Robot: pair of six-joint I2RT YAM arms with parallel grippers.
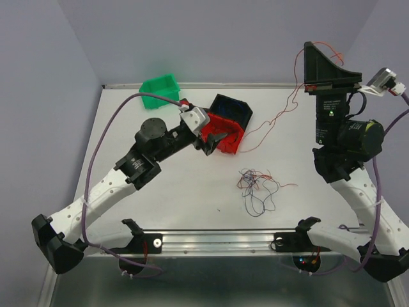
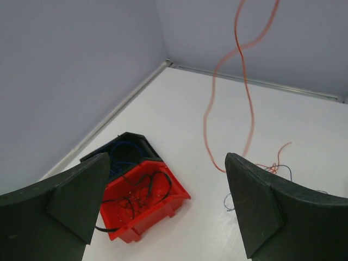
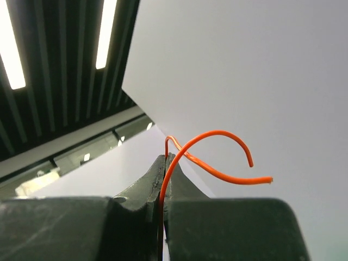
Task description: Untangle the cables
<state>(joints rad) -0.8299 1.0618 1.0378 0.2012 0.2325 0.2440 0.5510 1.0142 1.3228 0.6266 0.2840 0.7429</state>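
Note:
The left gripper moves to the right in the top view around both parts of the orange cable next and closes, since they hang free on that side.
A loose tangle of thin cables [image 1: 258, 187] in red, blue and black lies on the white table, right of centre. My right gripper [image 1: 311, 48] is raised high at the back right, shut on an orange cable [image 3: 217, 136] whose two ends curl past the fingertips. That orange cable [image 1: 289, 96] hangs down in a long curve to the table near the bins. My left gripper [image 1: 214, 139] stands open above the red bin [image 2: 174, 198], nothing between its fingers [image 2: 81, 190]. A black cable [image 2: 147, 185] lies coiled inside the red bin.
A black bin [image 1: 231, 109] holding a blue cable [image 2: 122, 149] touches the red bin [image 1: 227, 137] at its far side. A green bin [image 1: 160, 89] sits at the back left. Walls close the table at the back and left.

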